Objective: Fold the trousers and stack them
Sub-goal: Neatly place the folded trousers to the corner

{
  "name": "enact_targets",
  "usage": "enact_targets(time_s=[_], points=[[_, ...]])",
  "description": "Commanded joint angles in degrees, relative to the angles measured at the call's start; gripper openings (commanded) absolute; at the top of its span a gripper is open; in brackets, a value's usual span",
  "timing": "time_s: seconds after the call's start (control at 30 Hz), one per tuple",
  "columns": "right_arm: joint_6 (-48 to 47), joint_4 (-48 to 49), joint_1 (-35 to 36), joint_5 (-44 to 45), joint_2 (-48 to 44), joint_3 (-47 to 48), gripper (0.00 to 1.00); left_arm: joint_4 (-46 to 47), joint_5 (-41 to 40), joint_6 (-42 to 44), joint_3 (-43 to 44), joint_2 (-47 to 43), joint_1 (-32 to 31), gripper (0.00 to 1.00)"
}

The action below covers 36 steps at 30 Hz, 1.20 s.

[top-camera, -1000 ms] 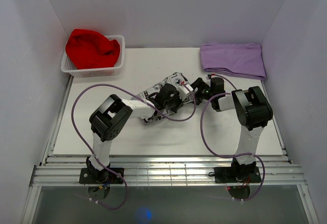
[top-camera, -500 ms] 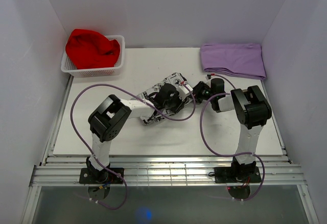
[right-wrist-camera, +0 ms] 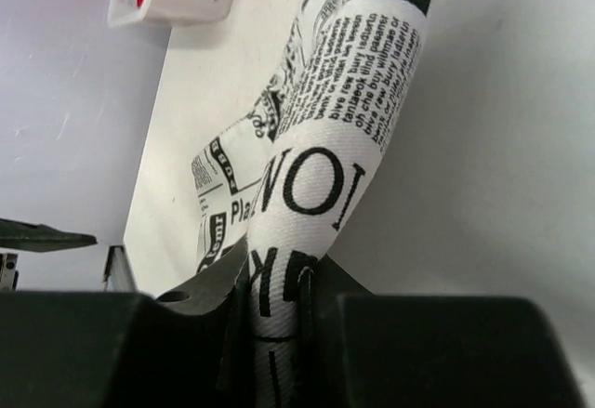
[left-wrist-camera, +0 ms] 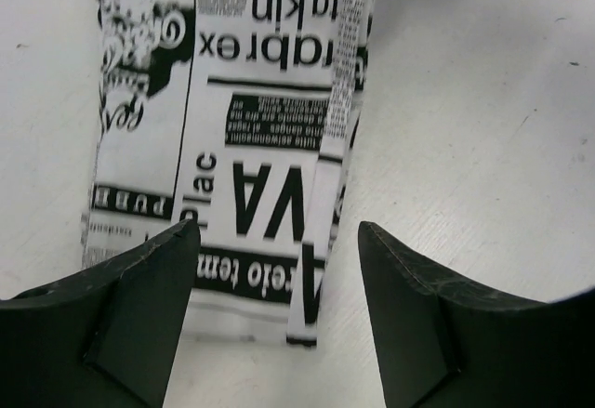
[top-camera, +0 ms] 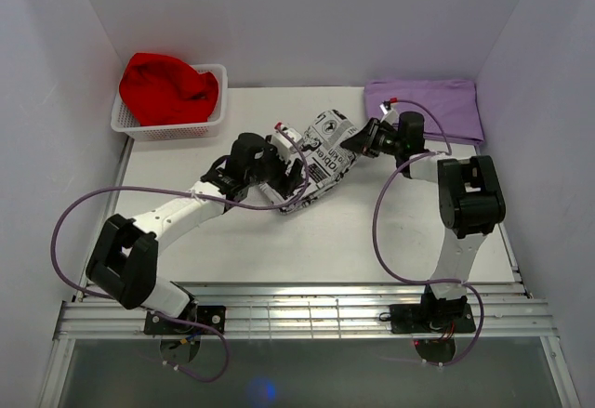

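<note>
My right gripper will next lift the trousers (top-camera: pixel 321 157) outward and put them down on the lilac cloth (top-camera: pixel 433 99), which lies folded beyond my right gripper, to its right in the top view.
The trousers (top-camera: pixel 321 157), white with black newsprint, form a folded bundle on the white table (top-camera: pixel 232 241), one end raised. My right gripper (top-camera: pixel 361 140) is shut on that raised end; in the right wrist view the cloth (right-wrist-camera: pixel 344 83) rises in a roll out of the closed jaws (right-wrist-camera: pixel 279 287). My left gripper (top-camera: pixel 284 171) sits at the bundle's left side, open. In the left wrist view its gripper (left-wrist-camera: pixel 279 230) straddles the near edge of the flat printed cloth (left-wrist-camera: pixel 251 148), touching nothing.
A white basket (top-camera: pixel 172 129) holding a red cloth (top-camera: pixel 167 87) stands at the back left. A folded lilac cloth (top-camera: pixel 423 106) lies at the back right, just behind my right wrist. Purple cables loop over the table beside both arms.
My left gripper opened, let go of the trousers, and its arm swung out left. My right gripper shut on the trousers' end and carried it up toward the back right.
</note>
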Motion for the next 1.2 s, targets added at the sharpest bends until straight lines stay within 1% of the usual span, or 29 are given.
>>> enact_targets(time_s=[0.0,0.1,0.27,0.33,0.47,0.63,0.77,0.9,1.03,1.13,1.17], points=[[-10.0,-4.1,-0.7,0.4,-3.3,9.0,0.08,-5.8,-0.3,1.1,-2.8,-2.6,2.1,0.80],[-14.3,-6.2,-0.8,3.7,-2.6,13.6,0.08,-5.6,-1.1,1.4,-4.4,-3.5,3.3,0.80],[-19.2,-8.7,-1.5,7.3,-0.3,24.5,0.08,-3.9,-1.5,1.8,-5.1,-4.6,3.4,0.80],[-20.6,-9.3,-1.9,7.5,0.5,29.0,0.08,-3.0,-1.8,1.9,-5.4,-4.9,3.5,0.80],[-23.4,-10.8,-2.8,7.4,2.4,35.0,0.08,-2.2,-2.0,2.1,-6.2,-5.2,3.5,0.80],[-28.3,-13.6,-3.4,7.3,4.4,41.1,0.08,-2.1,-2.0,2.5,-7.1,-5.6,3.5,0.80],[-32.1,-15.1,-4.1,7.5,6.0,44.1,0.08,-2.1,-2.0,2.7,-7.6,-5.9,3.5,0.80],[-34.0,-16.8,-5.0,7.6,8.5,49.6,0.08,-2.1,-2.0,3.0,-8.0,-6.3,3.5,0.80],[-34.6,-17.7,-5.4,7.9,11.4,57.1,0.08,-1.9,-2.1,3.0,-8.5,-6.5,3.5,0.80],[-33.5,-18.0,-5.3,8.7,14.0,60.6,0.08,-1.4,-2.0,2.6,-8.8,-6.5,3.6,0.80],[-33.1,-18.0,-5.3,8.8,15.4,63.1,0.08,-1.4,-1.9,2.4,-9.0,-6.5,3.6,0.80]])
